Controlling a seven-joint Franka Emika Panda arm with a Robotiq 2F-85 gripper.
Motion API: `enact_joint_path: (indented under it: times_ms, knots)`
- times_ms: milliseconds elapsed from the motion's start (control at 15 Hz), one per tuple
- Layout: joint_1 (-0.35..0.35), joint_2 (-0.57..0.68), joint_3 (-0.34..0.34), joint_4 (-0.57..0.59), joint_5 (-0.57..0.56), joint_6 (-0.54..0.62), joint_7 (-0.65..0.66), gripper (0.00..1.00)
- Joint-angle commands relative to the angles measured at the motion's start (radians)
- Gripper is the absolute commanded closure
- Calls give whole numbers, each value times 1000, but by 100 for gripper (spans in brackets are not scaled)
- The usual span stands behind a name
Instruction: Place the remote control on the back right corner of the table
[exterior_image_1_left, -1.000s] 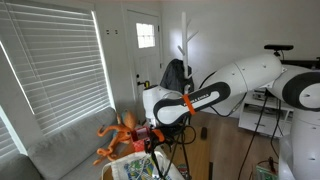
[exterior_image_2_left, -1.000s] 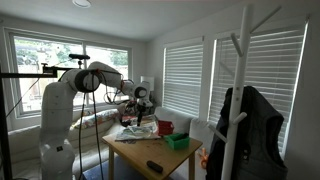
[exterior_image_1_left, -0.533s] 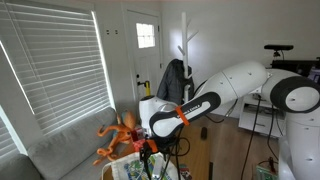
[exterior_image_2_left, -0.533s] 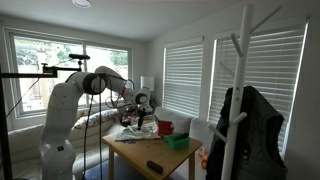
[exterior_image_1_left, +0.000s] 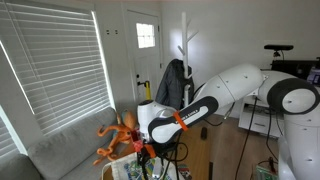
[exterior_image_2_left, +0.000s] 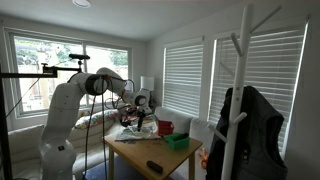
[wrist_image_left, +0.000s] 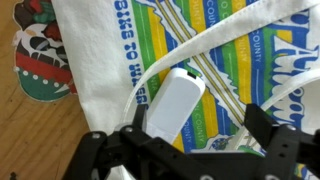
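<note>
The remote control is below my gripper and nearer the finger on the left in the wrist view. I will move my gripper down and to that side next, over the white remote control (wrist_image_left: 172, 104).
In the wrist view a white remote control (wrist_image_left: 172, 104) lies slanted on a white tote bag (wrist_image_left: 225, 60) with green, yellow and blue stripes. The bag lies on the brown wooden table (wrist_image_left: 30, 140). My gripper (wrist_image_left: 197, 116) is open just above the bag. The remote's lower end lies between the two black fingers, close to the left one, and I cannot tell if they touch. The gripper (exterior_image_2_left: 133, 118) shows low over the bag in both exterior views (exterior_image_1_left: 148, 150). The table (exterior_image_2_left: 150, 152) shows whole in an exterior view.
A patterned red, green and white cloth piece (wrist_image_left: 40, 55) lies beside the bag. A green basket (exterior_image_2_left: 178, 142), a red basket (exterior_image_2_left: 165, 127) and a dark flat object (exterior_image_2_left: 155, 166) are on the table. An orange octopus toy (exterior_image_1_left: 118, 135) and a grey sofa (exterior_image_1_left: 60, 150) are alongside.
The arm has come down and moved a little over the bag on the table, slowing in the last half second. Nothing was taken hold of.
</note>
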Motion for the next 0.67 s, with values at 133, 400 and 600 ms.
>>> enact_joint_path:
  times_ms: [133,400,600]
  knots:
    - [22,-3,-16,-41,3,38,15,0]
    - [22,-21,-18,-89,8,56,26,0]
    - [20,-61,-25,-138,3,84,56,0]
